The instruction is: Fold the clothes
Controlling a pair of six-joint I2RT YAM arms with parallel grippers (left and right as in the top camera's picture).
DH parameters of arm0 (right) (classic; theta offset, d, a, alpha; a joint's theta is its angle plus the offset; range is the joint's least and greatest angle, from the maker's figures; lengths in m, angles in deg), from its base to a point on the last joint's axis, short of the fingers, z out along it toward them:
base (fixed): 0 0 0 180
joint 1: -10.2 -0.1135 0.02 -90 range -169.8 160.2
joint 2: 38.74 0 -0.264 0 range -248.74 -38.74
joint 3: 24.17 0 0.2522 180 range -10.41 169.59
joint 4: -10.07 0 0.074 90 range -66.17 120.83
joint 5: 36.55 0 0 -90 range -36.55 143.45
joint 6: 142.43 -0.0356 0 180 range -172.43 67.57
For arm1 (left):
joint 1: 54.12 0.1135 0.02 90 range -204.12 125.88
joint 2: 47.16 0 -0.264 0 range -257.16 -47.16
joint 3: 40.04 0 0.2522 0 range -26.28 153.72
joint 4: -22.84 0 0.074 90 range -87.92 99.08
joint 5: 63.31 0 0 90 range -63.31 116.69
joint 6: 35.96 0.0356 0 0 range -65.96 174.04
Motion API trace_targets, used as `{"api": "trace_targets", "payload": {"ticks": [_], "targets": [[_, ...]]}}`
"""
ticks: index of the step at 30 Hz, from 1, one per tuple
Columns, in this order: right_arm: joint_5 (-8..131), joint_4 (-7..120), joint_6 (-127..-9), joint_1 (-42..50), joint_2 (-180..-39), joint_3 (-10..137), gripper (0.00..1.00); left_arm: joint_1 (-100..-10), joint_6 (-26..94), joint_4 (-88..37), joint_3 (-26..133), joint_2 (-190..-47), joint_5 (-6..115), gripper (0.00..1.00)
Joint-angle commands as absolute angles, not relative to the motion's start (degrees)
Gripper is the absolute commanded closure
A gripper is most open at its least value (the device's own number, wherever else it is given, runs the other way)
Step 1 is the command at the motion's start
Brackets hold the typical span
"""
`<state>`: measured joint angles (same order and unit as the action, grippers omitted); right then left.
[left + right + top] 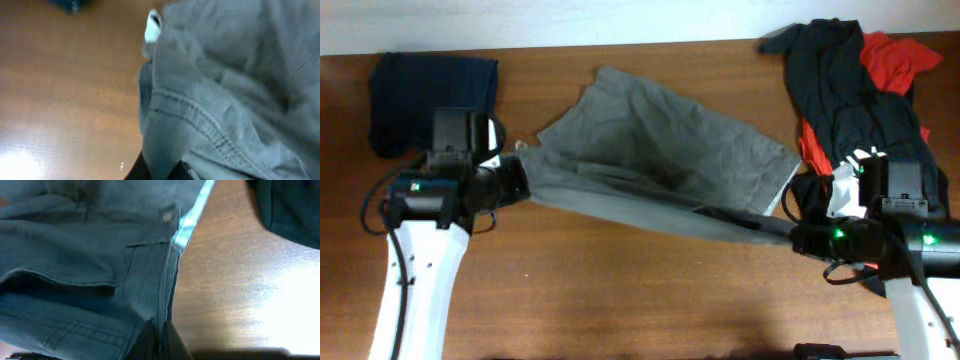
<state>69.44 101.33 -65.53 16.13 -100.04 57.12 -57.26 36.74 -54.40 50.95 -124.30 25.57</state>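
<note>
My left gripper moves the held end of the shorts outward over the shorts' far corner (606, 80) next and releases it, since their back half lies flat there.
Grey shorts (660, 160) lie across the middle of the wooden table, folded over, with the front edge stretched taut between both grippers. My left gripper (520, 180) is shut on the left end of the shorts (210, 100). My right gripper (782, 232) is shut on the right end, at the waistband near the button (150, 275). In both wrist views the fingertips (160, 172) (159, 340) pinch grey cloth.
A folded dark navy garment (430, 95) lies at the back left. A heap of black and red clothes (860, 85) sits at the back right, close behind the right arm. Bare wood (640, 290) lies in front of the shorts.
</note>
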Motion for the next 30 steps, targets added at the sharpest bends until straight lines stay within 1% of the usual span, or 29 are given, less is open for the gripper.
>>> {"api": "trace_targets", "payload": {"ticks": [1, 4, 14, 17, 18, 22, 25, 30], "targets": [[61.75, 98.16, -64.72, 17.73, -102.35, 57.08, 0.96, -56.01, 37.46, -47.48, 52.54, -125.27, 17.02, 1.00], [61.75, 95.67, -64.72, 17.73, -106.00, 57.08, 0.96, -56.67, 37.48, -42.67, 52.54, -128.06, 17.00, 0.99], [57.27, 85.68, -64.74, 17.81, -120.89, 57.08, 0.96, -61.35, 37.48, -19.26, 52.54, -143.12, 16.98, 1.00], [57.27, 83.27, -64.92, 18.86, -124.93, 57.08, 0.96, -62.39, 37.48, -13.07, 52.54, -147.45, 16.98, 0.99], [57.27, 82.09, -64.94, 20.24, -126.88, 57.08, 0.96, -62.90, 37.48, -9.18, 52.54, -149.57, 16.98, 1.00], [57.31, 79.36, -64.92, 23.98, -129.15, 57.08, 0.96, -63.79, 37.48, -0.57, 52.54, -152.89, 16.98, 0.99], [57.33, 74.92, -64.68, 26.71, -129.26, 57.08, 0.96, -64.54, 37.48, 7.17, 52.54, -155.36, 16.98, 1.00], [58.36, 66.88, -63.83, 26.64, -129.92, 57.08, 0.96, -66.07, 38.14, 19.52, 52.54, -161.05, 16.98, 0.99]]}}
